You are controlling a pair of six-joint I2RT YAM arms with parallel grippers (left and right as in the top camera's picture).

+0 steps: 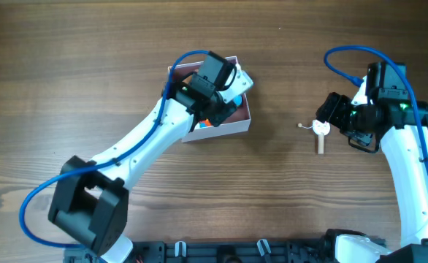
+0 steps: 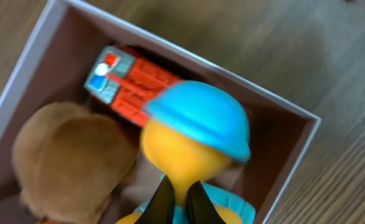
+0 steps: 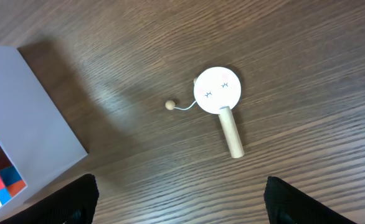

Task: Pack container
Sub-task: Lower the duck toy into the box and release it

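I need to move my left gripper down and to the right in the overhead view to let go of the figure, because the container's free corner [image 1: 239, 115] [image 2: 263, 143] is below the gripper on that side.
The container [image 1: 237, 127] is a shallow white-walled box with a pink inside, on the table's upper middle; it also shows in the left wrist view [image 2: 294, 112] and at the left edge of the right wrist view [image 3: 27, 118]. My left gripper [image 2: 179, 202] is over the container, shut on a yellow toy figure with a blue cap [image 2: 198, 124]. A brown plush toy [image 2: 64, 155] and a red and grey block toy [image 2: 129, 84] lie inside. My right gripper [image 3: 179, 199] is open above the table, near a white round rattle drum with a wooden handle [image 3: 218, 93], also in the overhead view [image 1: 320, 131].
The rattle drum's small bead on a string [image 3: 169, 105] lies to its left. Bare wooden table [image 1: 287, 204] surrounds the container. The arm bases stand at the front edge [image 1: 90, 212].
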